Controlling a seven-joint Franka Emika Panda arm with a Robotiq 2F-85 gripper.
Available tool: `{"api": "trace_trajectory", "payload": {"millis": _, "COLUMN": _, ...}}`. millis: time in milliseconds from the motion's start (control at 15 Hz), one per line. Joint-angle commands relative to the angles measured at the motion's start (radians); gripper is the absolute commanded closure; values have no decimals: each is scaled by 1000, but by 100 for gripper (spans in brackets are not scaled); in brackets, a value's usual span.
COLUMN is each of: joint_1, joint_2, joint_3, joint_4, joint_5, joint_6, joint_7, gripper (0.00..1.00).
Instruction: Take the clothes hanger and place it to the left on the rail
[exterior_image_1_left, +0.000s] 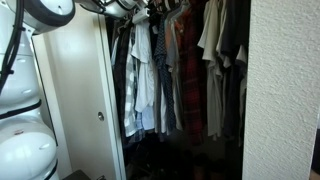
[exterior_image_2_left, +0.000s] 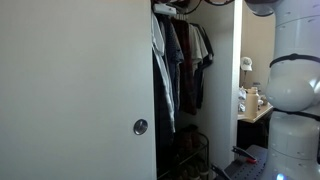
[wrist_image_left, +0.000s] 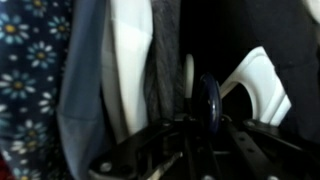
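Note:
The dark blue clothes hanger is between white hangers, so my gripper should next stay almost where it is among the hanger hooks and open its fingers to free it.
In the wrist view a dark blue clothes hanger shows edge-on, right between my gripper's dark fingers, which look closed on it. White hangers hang on either side of it. In an exterior view my gripper is up at the top of the wardrobe among the hanger hooks, at the near end of the rail. The rail is mostly hidden by hooks and shirts. In the exterior view from behind the door, my gripper sits just past the door edge, above the clothes.
Shirts hang packed along the wardrobe. A white door stands open beside them. A floral fabric and grey cloth fill one side of the wrist view. A textured wall bounds the wardrobe's other side.

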Motion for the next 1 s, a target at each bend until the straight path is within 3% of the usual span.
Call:
{"api": "trace_trajectory", "payload": {"millis": 0, "joint_1": 3, "joint_2": 72, "joint_3": 2, "joint_4": 69, "joint_5": -7, "joint_6": -11, "joint_7": -18, "gripper": 97}}
{"api": "trace_trajectory", "payload": {"millis": 933, "joint_1": 10, "joint_2": 74, "joint_3": 7, "joint_4": 62, "joint_5": -3, "joint_6": -60, "joint_7": -14, "gripper": 97}}
